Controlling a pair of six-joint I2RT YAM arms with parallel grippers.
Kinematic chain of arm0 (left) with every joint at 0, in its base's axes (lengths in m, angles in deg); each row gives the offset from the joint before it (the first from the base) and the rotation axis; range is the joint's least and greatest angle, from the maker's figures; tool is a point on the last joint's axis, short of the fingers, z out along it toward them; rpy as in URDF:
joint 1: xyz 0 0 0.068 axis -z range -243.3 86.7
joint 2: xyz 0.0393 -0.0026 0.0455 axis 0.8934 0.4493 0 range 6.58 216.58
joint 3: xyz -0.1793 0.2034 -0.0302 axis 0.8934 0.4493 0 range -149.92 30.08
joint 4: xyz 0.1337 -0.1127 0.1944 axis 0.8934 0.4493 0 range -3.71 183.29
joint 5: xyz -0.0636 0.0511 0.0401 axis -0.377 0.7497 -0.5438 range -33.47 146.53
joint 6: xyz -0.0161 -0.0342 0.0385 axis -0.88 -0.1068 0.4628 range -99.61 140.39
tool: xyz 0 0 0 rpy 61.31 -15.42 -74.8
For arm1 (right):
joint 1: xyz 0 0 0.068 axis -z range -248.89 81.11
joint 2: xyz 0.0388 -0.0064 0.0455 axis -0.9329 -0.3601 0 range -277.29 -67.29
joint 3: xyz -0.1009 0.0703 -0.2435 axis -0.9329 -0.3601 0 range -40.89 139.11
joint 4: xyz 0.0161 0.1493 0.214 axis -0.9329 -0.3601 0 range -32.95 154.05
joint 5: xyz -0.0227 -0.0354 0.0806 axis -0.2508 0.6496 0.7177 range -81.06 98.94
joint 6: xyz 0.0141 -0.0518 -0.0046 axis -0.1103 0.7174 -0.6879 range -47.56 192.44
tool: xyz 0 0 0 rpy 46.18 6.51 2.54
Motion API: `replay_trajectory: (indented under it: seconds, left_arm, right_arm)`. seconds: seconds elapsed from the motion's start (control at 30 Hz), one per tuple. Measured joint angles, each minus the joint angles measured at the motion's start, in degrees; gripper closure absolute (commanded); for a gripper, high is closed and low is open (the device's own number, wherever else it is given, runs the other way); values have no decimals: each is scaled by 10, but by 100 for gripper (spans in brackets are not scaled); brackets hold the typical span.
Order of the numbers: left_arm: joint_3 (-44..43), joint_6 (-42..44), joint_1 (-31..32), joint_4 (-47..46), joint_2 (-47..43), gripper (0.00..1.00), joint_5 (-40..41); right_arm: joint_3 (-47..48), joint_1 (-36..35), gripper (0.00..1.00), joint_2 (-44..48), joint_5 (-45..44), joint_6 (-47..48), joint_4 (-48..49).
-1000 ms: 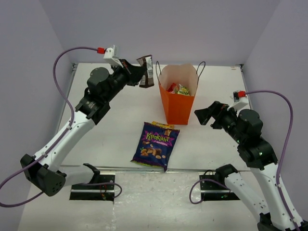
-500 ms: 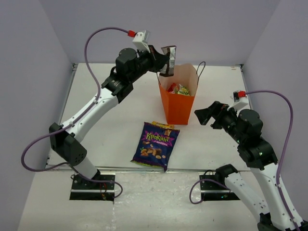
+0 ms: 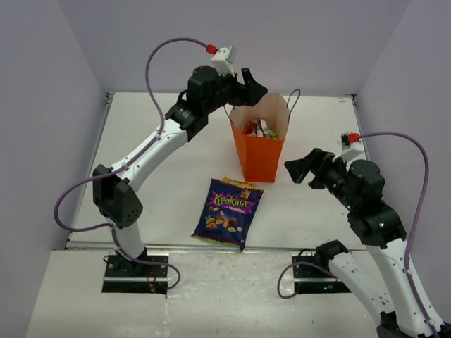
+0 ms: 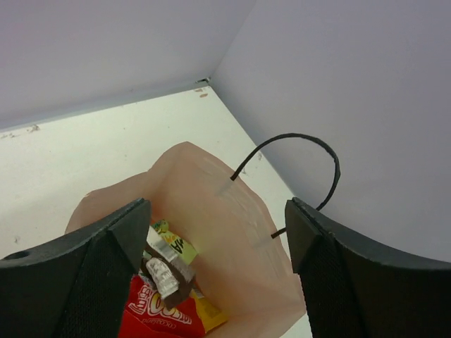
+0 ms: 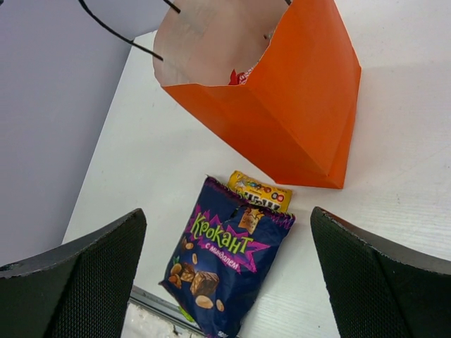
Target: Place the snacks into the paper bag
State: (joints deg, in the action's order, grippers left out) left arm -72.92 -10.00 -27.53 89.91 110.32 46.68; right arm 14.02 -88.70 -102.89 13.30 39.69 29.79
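The long edge of the nut bag nearest my right gripper is uncovered, so next my right gripper will move down, back and to the left in the top view onto that edge.
The orange paper bag stands upright mid-table. My left gripper hovers over its mouth, open, nothing between its fingers. In the left wrist view the small brown bar lies loose inside the bag, just under my left finger, on top of the red bag and the green-yellow wrapper. The dark purple nut bag lies flat in front of the paper bag. The small yellow pack is tucked under its top edge. My right gripper hangs open to the bag's right.
The bag's black cord handles stick up at its left and right sides. Grey walls close in the table on three sides. The table's front edge runs just beyond the purple bag.
My left arm swung right and up, carrying the brown bar over the paper bag. Its jaws then opened and the bar dropped into the bag. The right arm has not moved.
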Motion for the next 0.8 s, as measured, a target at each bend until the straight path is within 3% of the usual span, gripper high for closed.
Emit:
replay_trajectory:
  seconds: [0.2, 0.43, 0.63, 0.8]
  left_arm:
    - [-1, 6, 0, 32, -38, 4, 2]
    - [65, 21, 0, 62, -204, 3, 21]
    - [207, 24, 0, 63, -358, 3, 54]
    - [346, 16, 0, 84, -430, 3, 94]
  right_arm:
    - [-17, 0, 1, 1, 20, -2, 4]
    - [-108, 0, 1, 31, 73, -30, 27]
    - [-209, -5, 1, 54, 124, -75, 76]
    - [-303, -15, 1, 59, 150, -120, 122]
